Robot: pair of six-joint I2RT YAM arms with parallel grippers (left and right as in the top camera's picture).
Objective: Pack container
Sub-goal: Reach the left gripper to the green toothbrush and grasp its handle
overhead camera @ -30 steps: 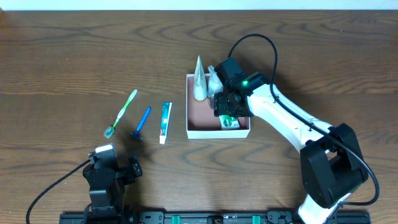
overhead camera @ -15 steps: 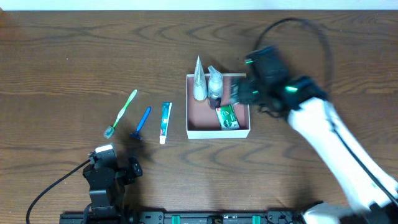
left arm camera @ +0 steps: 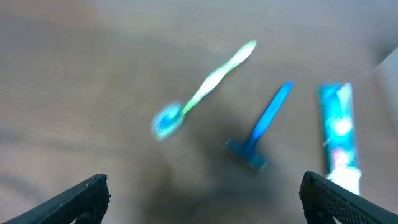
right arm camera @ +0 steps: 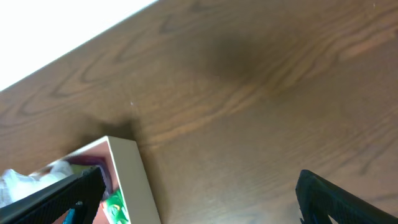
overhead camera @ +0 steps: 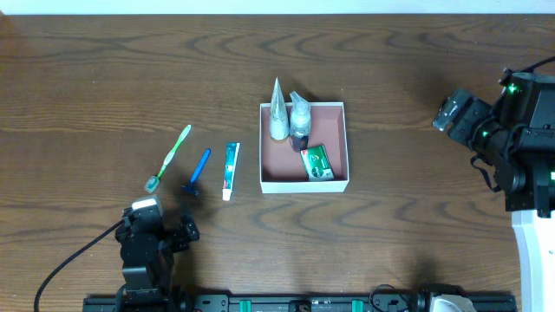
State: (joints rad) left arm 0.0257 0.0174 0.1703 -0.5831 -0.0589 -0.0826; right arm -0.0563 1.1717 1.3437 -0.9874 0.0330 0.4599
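The left gripper moves outward from near its own base next and lowers onto the handle of the green toothbrush [overhead camera: 170, 154], since it lies on the tabletop outside the container [overhead camera: 338, 113].
The container [overhead camera: 338, 113] is a square white-walled box with a pinkish floor at mid table. It holds two clear packets, a small dark bottle and a green packet [overhead camera: 317, 162]. Its corner shows in the right wrist view [right arm camera: 127, 163]. A green toothbrush [overhead camera: 170, 154], a blue razor [overhead camera: 197, 172] and a toothpaste tube [overhead camera: 229, 170] lie left of it; they also show in the left wrist view: toothbrush [left arm camera: 205, 87], razor [left arm camera: 264, 124], tube [left arm camera: 339, 134]. My left gripper [left arm camera: 202, 202] is open and empty, near the front edge. My right gripper [right arm camera: 199, 199] is open and empty, far right of the container.
The dark wooden table [overhead camera: 104, 78] ends at a white strip along the far edge. A black rail runs along the front edge.
My right gripper has left the container and swung away to the far right; the green packet stays in the box. The left arm has hardly moved.
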